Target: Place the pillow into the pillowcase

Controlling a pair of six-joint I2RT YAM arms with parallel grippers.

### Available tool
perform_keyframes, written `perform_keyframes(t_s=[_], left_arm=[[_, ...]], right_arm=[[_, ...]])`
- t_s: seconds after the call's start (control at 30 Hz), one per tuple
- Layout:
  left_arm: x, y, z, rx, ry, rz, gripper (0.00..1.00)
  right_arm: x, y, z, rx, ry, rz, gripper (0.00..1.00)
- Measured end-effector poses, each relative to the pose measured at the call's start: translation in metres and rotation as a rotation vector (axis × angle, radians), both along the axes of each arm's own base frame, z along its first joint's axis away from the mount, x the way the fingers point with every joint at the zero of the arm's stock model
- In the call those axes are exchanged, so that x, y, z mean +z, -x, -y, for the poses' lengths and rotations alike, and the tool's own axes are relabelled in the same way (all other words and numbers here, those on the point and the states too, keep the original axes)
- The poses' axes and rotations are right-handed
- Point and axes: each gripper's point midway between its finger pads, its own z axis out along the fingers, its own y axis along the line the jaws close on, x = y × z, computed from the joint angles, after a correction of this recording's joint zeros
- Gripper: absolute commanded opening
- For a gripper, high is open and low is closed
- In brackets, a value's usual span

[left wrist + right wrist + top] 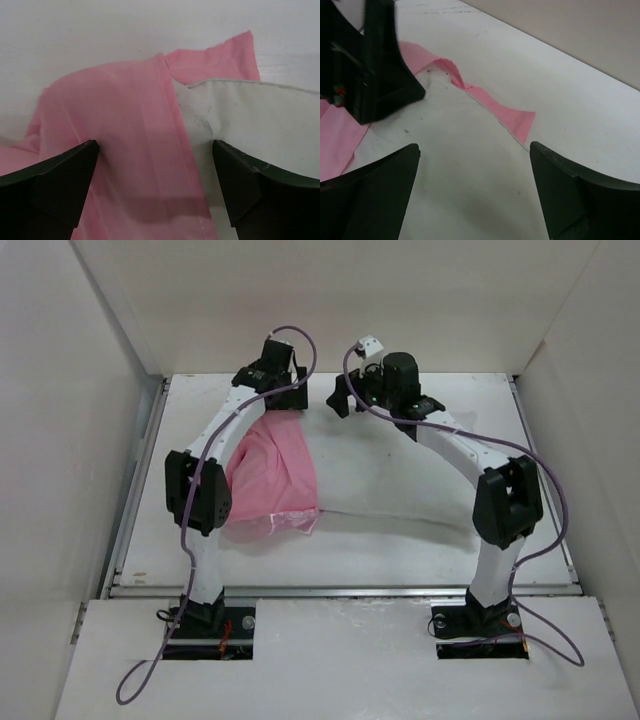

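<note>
My left gripper moves down onto the pillowcase hem near its far end (289, 417) (164, 137) next and closes its fingers.
The pink pillowcase (270, 475) lies bunched at the table's left centre. The white pillow (395, 465) stretches right from it, its left end covered by the pink cloth. My left gripper (278, 392) is open and empty at the far end of the case. In the left wrist view the open gripper (155, 150) straddles the pillowcase hem (125, 125), with a pillow corner (260, 115) to its right. My right gripper (342, 398) is open and empty. In the right wrist view the open gripper (474, 150) hangs over the pillow (460, 165), and a strip of pillowcase (512, 116) shows past the pillow's edge.
White walls (330, 300) enclose the white table (440, 550) at the back and both sides. A metal rail (340, 590) runs along the near edge. The left gripper's fingers (395, 75) stand close at the upper left of the right wrist view.
</note>
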Motion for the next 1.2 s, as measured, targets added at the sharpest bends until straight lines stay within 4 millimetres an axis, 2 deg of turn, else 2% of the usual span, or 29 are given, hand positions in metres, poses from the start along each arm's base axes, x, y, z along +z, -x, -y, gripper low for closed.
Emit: perform_keyframes(t_s=[0.07, 0.13, 0.17, 0.3, 0.37, 0.4, 0.47, 0.5, 0.53, 0.6, 0.73, 0.8, 0.87, 1.03, 1.13, 1.2], left_arm=[[-0.021, -0.001, 0.006, -0.031, -0.014, -0.05, 0.83], [-0.035, 0.0, 0.009, -0.052, -0.024, -0.083, 0.63], [-0.038, 0.0, 0.009, -0.058, -0.028, -0.091, 0.4], [-0.038, 0.001, 0.01, -0.063, -0.028, -0.091, 0.1], [-0.041, 0.001, 0.01, -0.063, -0.025, -0.095, 0.02], [-0.042, 0.002, 0.01, -0.062, -0.026, -0.099, 0.0], [-0.046, 0.003, 0.008, -0.06, -0.033, -0.107, 0.0], [-0.047, 0.004, 0.007, -0.057, -0.037, -0.109, 0.0], [-0.047, 0.004, 0.007, -0.056, -0.038, -0.111, 0.0], [-0.047, 0.004, 0.004, -0.05, -0.038, -0.112, 0.0], [-0.039, 0.002, 0.004, -0.045, -0.037, -0.103, 0.0], [-0.031, 0.002, 0.008, -0.054, -0.03, -0.09, 0.0], [-0.023, 0.006, 0.018, -0.076, -0.009, -0.082, 0.0], [0.017, 0.024, 0.048, -0.167, 0.064, -0.028, 0.0], [0.036, 0.027, 0.055, -0.184, 0.067, 0.012, 0.0], [0.041, 0.028, 0.057, -0.188, 0.059, 0.026, 0.02]], right_arm=[[-0.005, -0.006, -0.012, 0.064, 0.01, 0.01, 0.98], [-0.011, -0.008, -0.024, 0.135, 0.014, 0.009, 0.98], [-0.013, -0.01, -0.03, 0.168, 0.014, 0.01, 0.98], [-0.031, -0.012, -0.049, 0.271, 0.029, 0.002, 0.98], [-0.05, -0.009, -0.056, 0.307, 0.047, -0.026, 0.96], [-0.061, -0.006, -0.06, 0.32, 0.058, -0.045, 0.95], [-0.083, -0.003, -0.069, 0.345, 0.077, -0.077, 0.83], [-0.092, -0.002, -0.073, 0.358, 0.082, -0.087, 0.72], [-0.097, 0.0, -0.076, 0.372, 0.083, -0.094, 0.43], [-0.097, 0.002, -0.08, 0.394, 0.079, -0.091, 0.0], [-0.085, 0.006, -0.077, 0.373, 0.07, -0.058, 0.0], [-0.077, 0.014, -0.069, 0.328, 0.072, -0.023, 0.0], [-0.065, 0.029, -0.057, 0.29, 0.069, 0.008, 0.0], [-0.031, 0.057, -0.032, 0.226, 0.038, 0.069, 0.0], [-0.021, 0.062, -0.028, 0.208, 0.008, 0.086, 0.0], [-0.02, 0.063, -0.026, 0.199, -0.005, 0.088, 0.0]])
